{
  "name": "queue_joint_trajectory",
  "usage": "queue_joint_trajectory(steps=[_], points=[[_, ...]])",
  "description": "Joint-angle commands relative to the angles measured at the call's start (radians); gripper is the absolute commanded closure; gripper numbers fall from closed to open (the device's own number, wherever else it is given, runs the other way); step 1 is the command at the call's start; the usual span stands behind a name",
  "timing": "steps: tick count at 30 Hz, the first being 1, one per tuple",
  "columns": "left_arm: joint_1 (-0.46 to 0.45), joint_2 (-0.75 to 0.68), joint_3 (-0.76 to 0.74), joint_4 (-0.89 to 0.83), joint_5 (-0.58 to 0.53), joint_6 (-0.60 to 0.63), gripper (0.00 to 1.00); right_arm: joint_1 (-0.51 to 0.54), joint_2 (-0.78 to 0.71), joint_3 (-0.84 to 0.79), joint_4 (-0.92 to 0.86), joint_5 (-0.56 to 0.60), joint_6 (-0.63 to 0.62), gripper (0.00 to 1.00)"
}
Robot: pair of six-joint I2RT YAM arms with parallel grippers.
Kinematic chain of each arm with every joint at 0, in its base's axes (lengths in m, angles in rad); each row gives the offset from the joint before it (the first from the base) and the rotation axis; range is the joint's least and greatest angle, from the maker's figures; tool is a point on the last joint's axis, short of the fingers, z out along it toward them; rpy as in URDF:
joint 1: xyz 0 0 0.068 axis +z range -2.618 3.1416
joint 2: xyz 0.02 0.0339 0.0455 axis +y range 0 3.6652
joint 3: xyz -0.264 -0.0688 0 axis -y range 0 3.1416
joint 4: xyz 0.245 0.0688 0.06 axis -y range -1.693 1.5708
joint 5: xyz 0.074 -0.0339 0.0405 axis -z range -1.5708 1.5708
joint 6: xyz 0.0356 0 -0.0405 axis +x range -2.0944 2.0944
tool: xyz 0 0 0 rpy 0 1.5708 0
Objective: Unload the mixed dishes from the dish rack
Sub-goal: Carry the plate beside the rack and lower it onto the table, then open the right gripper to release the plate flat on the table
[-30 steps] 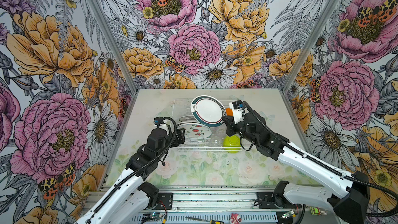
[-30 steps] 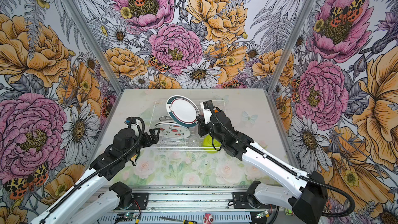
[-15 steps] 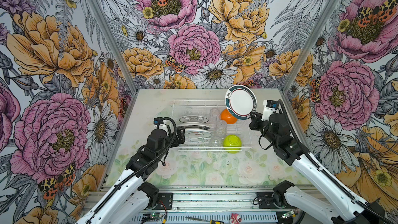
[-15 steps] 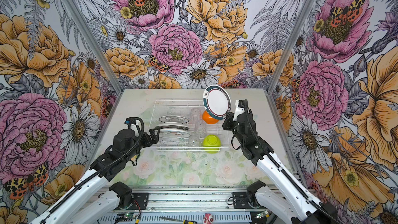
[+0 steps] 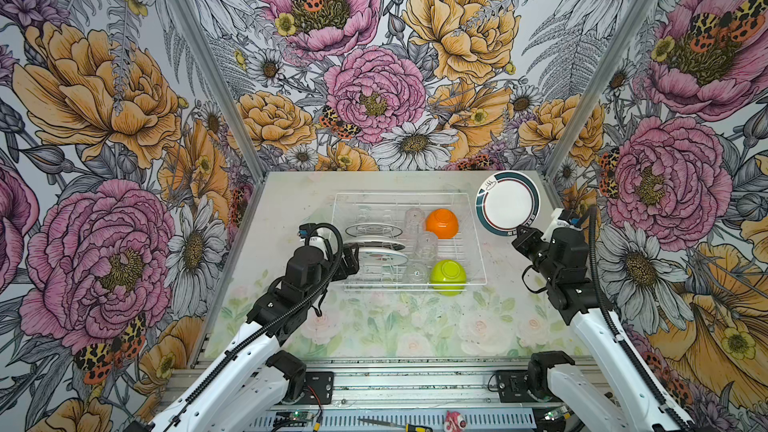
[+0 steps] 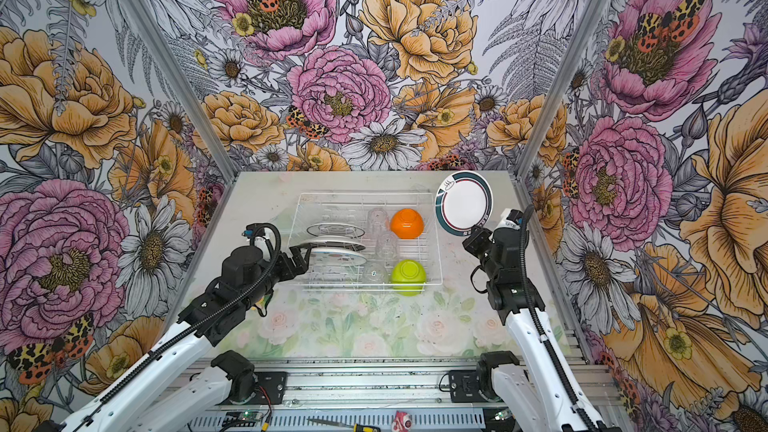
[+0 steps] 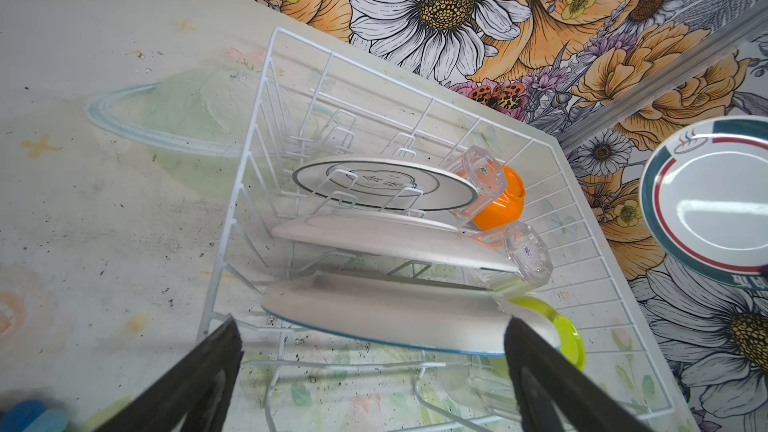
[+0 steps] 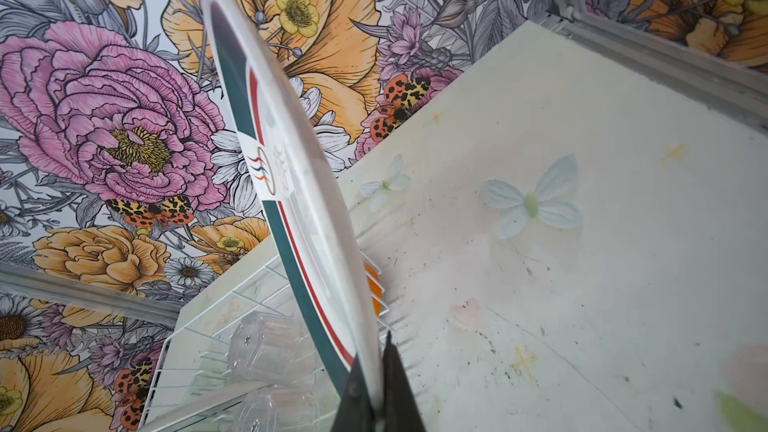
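Observation:
My right gripper should lower, tip the tilted plate flat onto the clear, bare tabletop beside the rack and release it.
The white wire dish rack sits mid-table. In it stand three plates, an upturned orange bowl, a lime-green bowl and clear cups. My right gripper is shut on the lower rim of a white plate with a dark green and red rim, held upright in the air right of the rack. The right wrist view shows that plate edge-on between the fingers. My left gripper is open at the rack's left side, its jaws either side of the nearest plate without touching it.
The booth's flowered walls close in on three sides, and a metal corner post stands just behind the held plate. Bare table lies right of the rack and in front of it. Small tools lie on the front rail.
The right arm has lowered the held plate a little and swung it rightward, past the rack's right edge. The left arm has stayed still with its jaws open.

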Motion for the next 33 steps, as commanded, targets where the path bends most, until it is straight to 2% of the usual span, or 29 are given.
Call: queue_joint_trajectory(steps=[1, 14, 24, 33], points=[[0.01, -0.005, -0.008, 0.024, 0.018, 0.007, 0.01, -0.05, -0.011, -0.02, 0.041, -0.059, 0.112, 1.0], [0.012, -0.025, -0.013, 0.02, 0.018, 0.011, 0.01, -0.201, 0.078, -0.114, 0.048, -0.131, 0.261, 1.0], [0.013, 0.035, 0.009, 0.074, 0.048, 0.012, 0.01, -0.237, 0.168, -0.152, 0.098, -0.19, 0.309, 1.0], [0.011, 0.028, -0.003, 0.217, 0.21, 0.035, 0.01, -0.265, 0.325, -0.205, 0.286, -0.303, 0.361, 1.0]])
